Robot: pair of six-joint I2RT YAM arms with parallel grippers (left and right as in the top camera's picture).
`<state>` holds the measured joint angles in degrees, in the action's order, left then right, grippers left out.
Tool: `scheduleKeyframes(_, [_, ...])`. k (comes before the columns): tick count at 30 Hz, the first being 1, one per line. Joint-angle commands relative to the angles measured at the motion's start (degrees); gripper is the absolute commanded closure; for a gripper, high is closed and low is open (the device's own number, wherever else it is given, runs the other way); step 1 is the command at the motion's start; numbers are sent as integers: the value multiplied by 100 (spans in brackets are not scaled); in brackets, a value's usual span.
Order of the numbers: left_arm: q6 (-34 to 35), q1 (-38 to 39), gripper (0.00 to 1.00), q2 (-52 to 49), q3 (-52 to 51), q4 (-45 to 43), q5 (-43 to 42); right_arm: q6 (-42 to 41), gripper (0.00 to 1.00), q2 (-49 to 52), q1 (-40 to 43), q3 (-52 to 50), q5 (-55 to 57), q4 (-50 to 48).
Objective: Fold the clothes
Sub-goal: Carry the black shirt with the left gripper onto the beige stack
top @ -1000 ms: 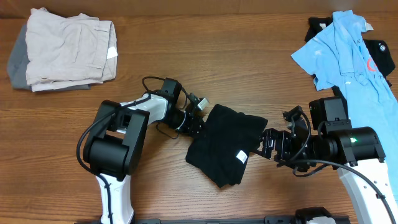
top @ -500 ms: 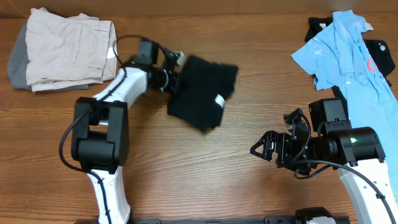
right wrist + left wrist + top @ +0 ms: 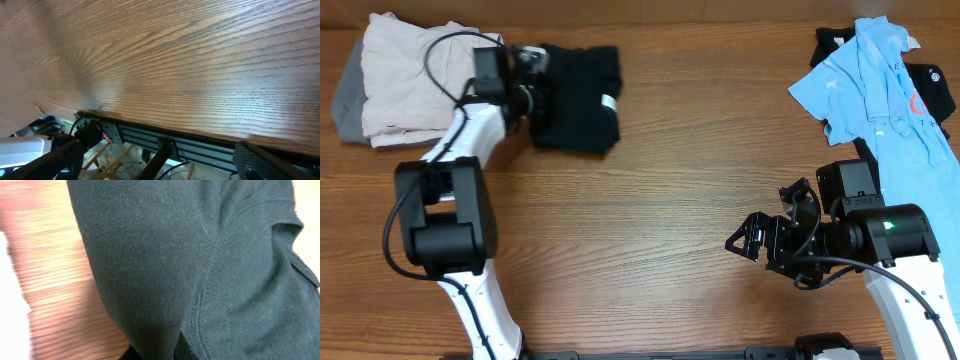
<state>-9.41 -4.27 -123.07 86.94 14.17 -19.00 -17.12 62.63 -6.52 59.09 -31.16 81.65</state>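
Observation:
I need to raise my left gripper, carry the shirt (image 3: 575, 98) onto the beige pile and release it, as the pile lies to the gripper's left in the overhead view.
The folded black shirt (image 3: 575, 98) with a small white label is held in the air over the table's far left, right beside the beige pile. My left gripper (image 3: 532, 92) is shut on its left edge; black knit fabric (image 3: 200, 260) fills the left wrist view and is pinched at the bottom. My right gripper (image 3: 752, 240) is open and empty over bare wood at the right front; its wide-apart fingers (image 3: 160, 160) frame the table's edge. A light blue polo (image 3: 880, 90) lies spread at the far right on top of another black garment (image 3: 930, 85).
A folded beige garment (image 3: 425, 85) on a grey one (image 3: 348, 100) sits at the far left corner. The table's front edge and a black frame rail (image 3: 165, 137) show in the right wrist view.
My left gripper has dragged the folded black shirt from the table's middle to the far left, next to the beige pile. The right gripper has stayed open in place.

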Motion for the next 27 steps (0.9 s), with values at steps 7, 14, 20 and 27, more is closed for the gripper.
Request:
scheduleKeyframes(7, [-173,-896,96,-101,1078,48,157,-92,0,-9,-28,0,24,-7])
scheduleKeyframes(14, [-179,-1386,96,-98,1593,98,144,-96,0,-9,-28,0,24,31])
scheduleKeyframes(20, [-173,-1598,96,-98,1759,232,136,-114,0,-9,-28,0,24,35])
scheduleKeyframes(27, [-173,-1609,95,-87,2090,382,168,-114,0,-9,-28,0,22,42])
